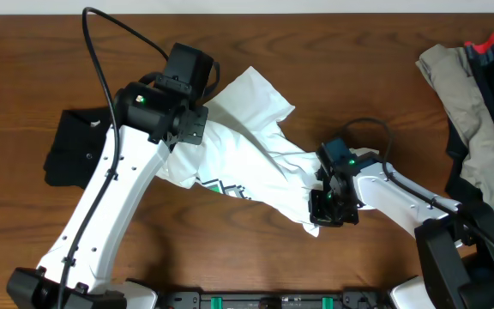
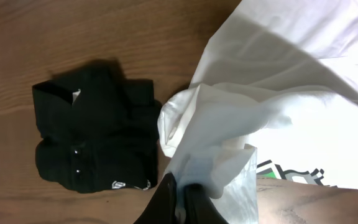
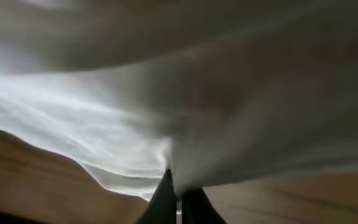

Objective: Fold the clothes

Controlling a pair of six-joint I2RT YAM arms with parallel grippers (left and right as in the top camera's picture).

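Observation:
The robot's right gripper will next lift the pinched edge, swing it away from the robot's base toward the pile of clothes and open there.
A crumpled white T-shirt (image 1: 256, 146) with a green and black print (image 1: 226, 187) lies across the middle of the table. My left gripper (image 1: 189, 129) is shut on a bunched fold of it at its left side; in the left wrist view the white cloth (image 2: 222, 124) rises from between the dark fingertips (image 2: 166, 193). My right gripper (image 1: 326, 206) is shut on the shirt's lower right edge, and the right wrist view shows the white fabric (image 3: 185, 93) pinched by the fingers (image 3: 163, 199) just above the wood.
A folded black garment (image 1: 75, 148) lies at the left, also seen as a black garment (image 2: 92, 143) in the left wrist view. A pile of khaki (image 1: 470, 112), black and red (image 1: 492, 43) clothes sits at the right edge.

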